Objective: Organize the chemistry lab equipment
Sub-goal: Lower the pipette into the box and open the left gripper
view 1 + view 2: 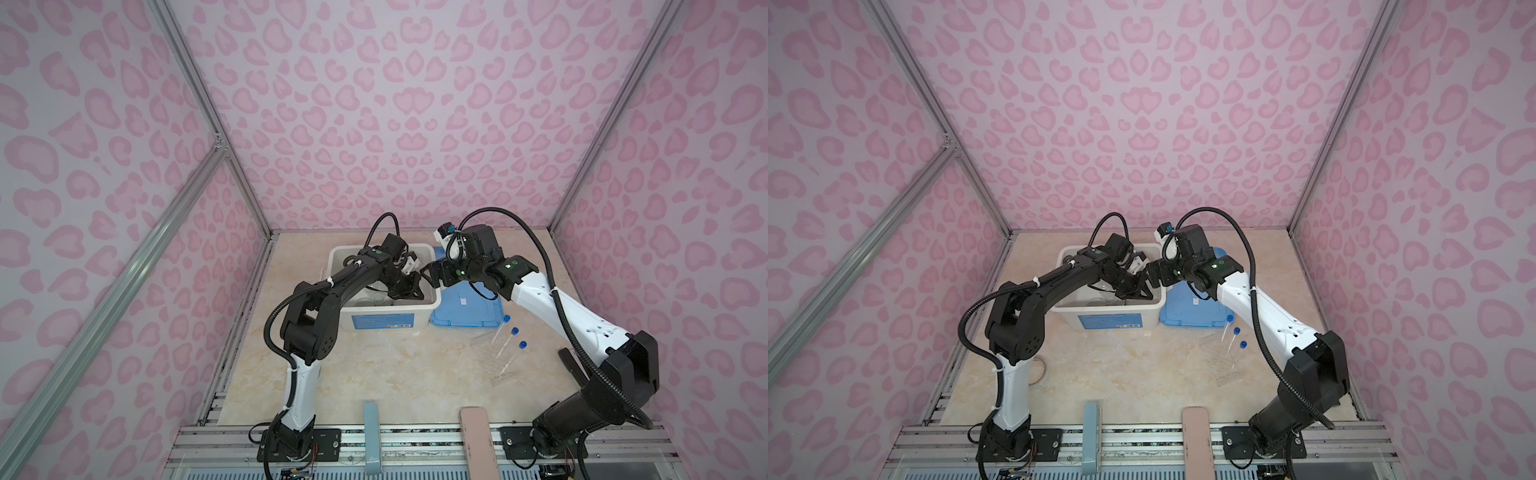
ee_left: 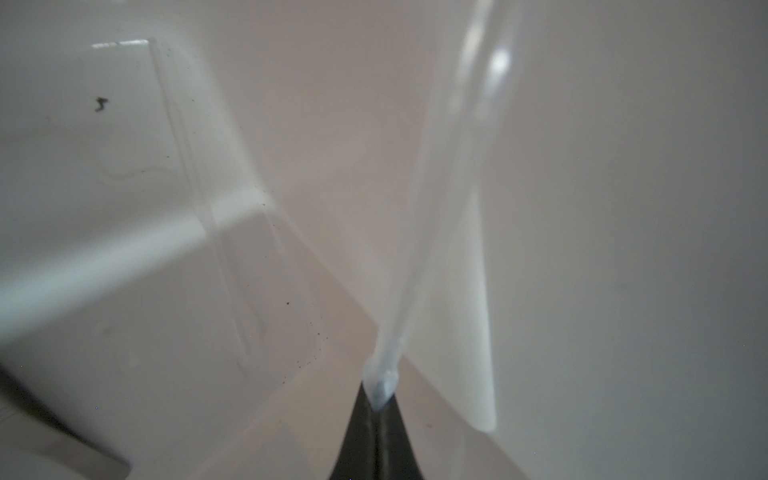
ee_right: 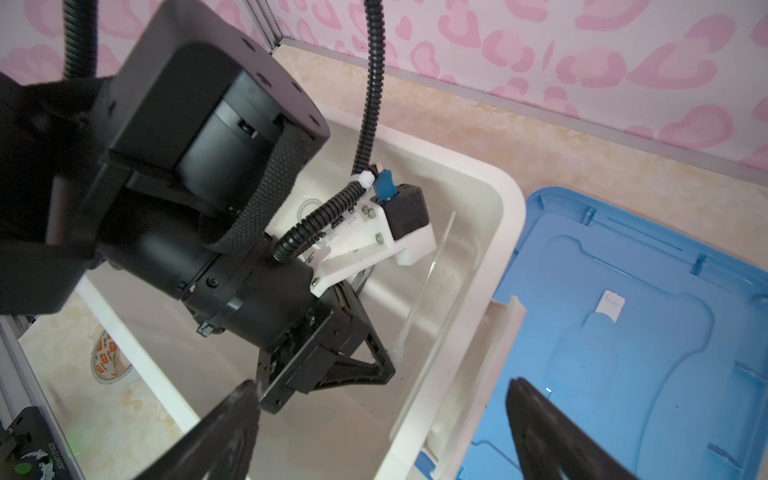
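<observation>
My left gripper will next move deeper down to the tub's bottom [image 2: 292, 324] beside the tub's lid side and let go of the rod's held end, because that end hangs clear of the tub's bottom.
My left gripper [image 1: 415, 296] [image 1: 1144, 296] reaches down inside the white tub [image 1: 382, 311] and is shut on the end of a thin clear rod [image 2: 436, 216]. The rod [image 3: 424, 286] slants up from the jaws along the tub's inner wall. Another clear rod [image 2: 195, 195] lies on the tub floor. My right gripper [image 3: 382, 382] [image 1: 424, 275] hovers open over the tub's rim on the lid side, with nothing between its fingers. Three long clear blue-capped tubes [image 1: 509, 338] [image 1: 1234, 338] lie on the table in front of the lid.
The blue lid [image 1: 465, 311] [image 3: 623, 311] lies flat against the tub's right side. A tape roll [image 3: 108, 357] [image 1: 1040, 370] lies left of the tub. A blue bar [image 1: 372, 432] and a pink bar [image 1: 478, 440] stick out at the table's front edge.
</observation>
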Tool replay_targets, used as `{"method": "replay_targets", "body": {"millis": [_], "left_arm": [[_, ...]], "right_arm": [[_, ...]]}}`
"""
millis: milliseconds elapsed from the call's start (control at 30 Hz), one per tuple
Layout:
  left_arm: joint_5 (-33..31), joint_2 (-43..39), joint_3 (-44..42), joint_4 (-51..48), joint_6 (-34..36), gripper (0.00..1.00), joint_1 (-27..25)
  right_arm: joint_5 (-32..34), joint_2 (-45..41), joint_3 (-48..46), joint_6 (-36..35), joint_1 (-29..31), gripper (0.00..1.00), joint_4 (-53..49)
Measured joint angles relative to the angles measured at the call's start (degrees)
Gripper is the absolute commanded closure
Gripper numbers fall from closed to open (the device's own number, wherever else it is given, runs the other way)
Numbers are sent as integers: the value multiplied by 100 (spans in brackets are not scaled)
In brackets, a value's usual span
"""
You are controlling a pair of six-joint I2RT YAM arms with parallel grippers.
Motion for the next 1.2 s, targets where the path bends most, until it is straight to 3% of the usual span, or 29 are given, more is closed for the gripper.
{"method": "replay_targets", "body": {"millis": [667,1067,1200], "left_arm": [[-120,660,120,-251,374,96,7],[-466,706,129,-374,476,81,11],[-603,654,116,-459,514,65,11]], "right_arm": [[103,195,61,2,114,7,35],[107,203,72,-35,125,7,13],[151,192,72,-37,125,7,13]]}}
